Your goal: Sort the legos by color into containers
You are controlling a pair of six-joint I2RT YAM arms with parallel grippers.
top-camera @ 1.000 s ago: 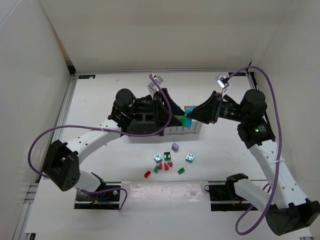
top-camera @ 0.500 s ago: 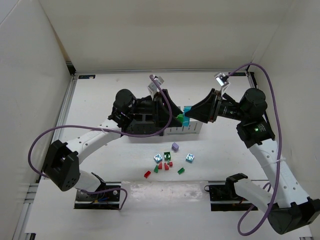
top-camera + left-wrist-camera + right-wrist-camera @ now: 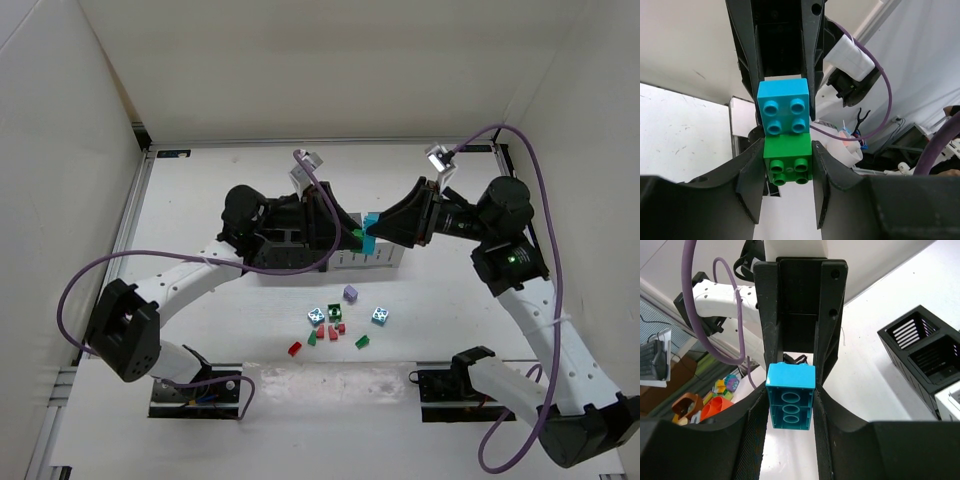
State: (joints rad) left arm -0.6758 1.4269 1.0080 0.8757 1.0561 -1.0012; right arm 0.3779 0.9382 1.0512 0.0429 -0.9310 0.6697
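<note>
The stuck bricks differ in color. Next, my left gripper moves away from the blue brick [image 3: 370, 226], then tilts down over the black bin beside the white bins.
A light blue brick [image 3: 370, 226] and a green brick [image 3: 357, 237] are stuck together in mid-air above the containers. My right gripper [image 3: 373, 231] is shut on the blue brick [image 3: 790, 402], its fingers pressed against both sides. From the opposite side, my left gripper [image 3: 787, 150] is shut on the green brick [image 3: 788, 162], with the blue brick [image 3: 784, 112] just beyond it. Below them stand the black bins [image 3: 285, 252] and the white bins [image 3: 385, 258]. Several loose legos lie in front of the bins, among them a purple one [image 3: 350, 293], a red one [image 3: 295, 348] and a green one [image 3: 362, 341].
The black bins [image 3: 922, 347] show at the right of the right wrist view, with a white bin's corner [image 3: 952, 405] below them. White walls close in the table on three sides. Purple cables [image 3: 530, 180] loop from both arms.
My left gripper's fingers have closed in onto the green brick. The right gripper has kept its hold on the blue brick and edged slightly left.
</note>
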